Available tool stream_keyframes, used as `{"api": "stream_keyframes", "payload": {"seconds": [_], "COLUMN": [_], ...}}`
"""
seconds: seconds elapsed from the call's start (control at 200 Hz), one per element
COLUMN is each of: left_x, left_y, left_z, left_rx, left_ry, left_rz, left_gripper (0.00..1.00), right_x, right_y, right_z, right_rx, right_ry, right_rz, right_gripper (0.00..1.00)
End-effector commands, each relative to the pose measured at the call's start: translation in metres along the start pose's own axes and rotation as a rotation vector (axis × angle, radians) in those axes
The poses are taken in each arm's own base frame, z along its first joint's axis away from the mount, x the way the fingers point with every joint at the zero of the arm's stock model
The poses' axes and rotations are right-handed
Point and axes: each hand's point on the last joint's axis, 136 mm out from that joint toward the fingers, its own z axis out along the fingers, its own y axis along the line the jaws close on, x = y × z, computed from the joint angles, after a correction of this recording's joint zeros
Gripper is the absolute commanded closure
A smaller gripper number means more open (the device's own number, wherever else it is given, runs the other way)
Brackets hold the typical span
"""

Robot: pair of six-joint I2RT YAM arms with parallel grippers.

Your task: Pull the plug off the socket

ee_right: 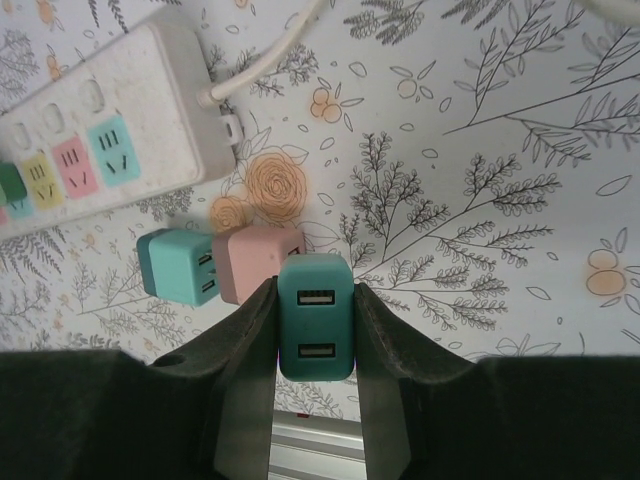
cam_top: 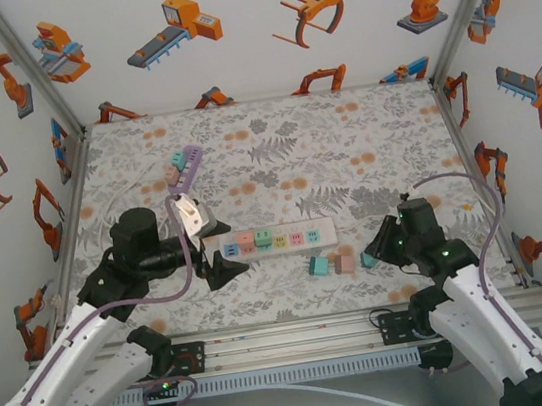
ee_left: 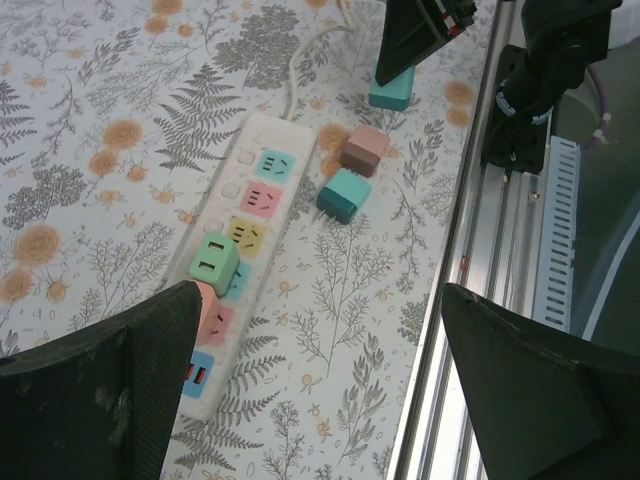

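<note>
The dark teal plug comes down in my right gripper toward the loose pink plug (ee_right: 255, 258) next, for release beside that plug, as loose plugs lie side by side.
The white power strip (cam_top: 291, 236) lies across the front of the table. A green plug (ee_left: 213, 262) and an orange plug (ee_left: 206, 303) stand in its sockets near the left end. My left gripper (cam_top: 217, 249) is open and straddles that end; its left finger (ee_left: 100, 390) partly covers the orange plug. My right gripper (ee_right: 315, 335) is shut on a dark teal plug (ee_right: 315, 318), held low over the mat just right of the strip. A loose pink plug (ee_right: 255, 258) and a light teal plug (ee_right: 175, 265) lie beside it on the mat.
A purple power strip with teal and pink plugs (cam_top: 183, 165) on it lies at the back left. The strip's white cord (ee_right: 265, 55) runs off its right end. An aluminium rail (cam_top: 300, 340) borders the near edge, and patterned walls enclose the table.
</note>
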Motion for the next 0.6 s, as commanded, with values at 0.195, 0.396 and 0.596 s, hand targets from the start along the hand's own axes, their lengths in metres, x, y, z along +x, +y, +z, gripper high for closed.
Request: {"api": "stream_keyframes", "payload": {"seconds": [0.195, 0.396, 0.596], "left_x": [0.005, 0.009, 0.012], "left_y": [-0.004, -0.002, -0.001], "left_z": [0.003, 0.005, 0.006], "left_rx": [0.026, 0.024, 0.015], "left_ry": [0.009, 0.017, 0.018], "left_rz": [0.039, 0.03, 0.029], "left_gripper": [0.03, 0.03, 0.03], "right_x": [0.002, 0.009, 0.016], "right_y": [0.027, 0.027, 0.023], "right_z": [0.02, 0.034, 0.042], "right_rx": [-0.193, -0.235, -0.232], "right_ry": [-0.002, 0.016, 0.044], "right_rz": [0.023, 0.069, 0.09], "right_gripper": [0.79, 0.78, 0.72]}}
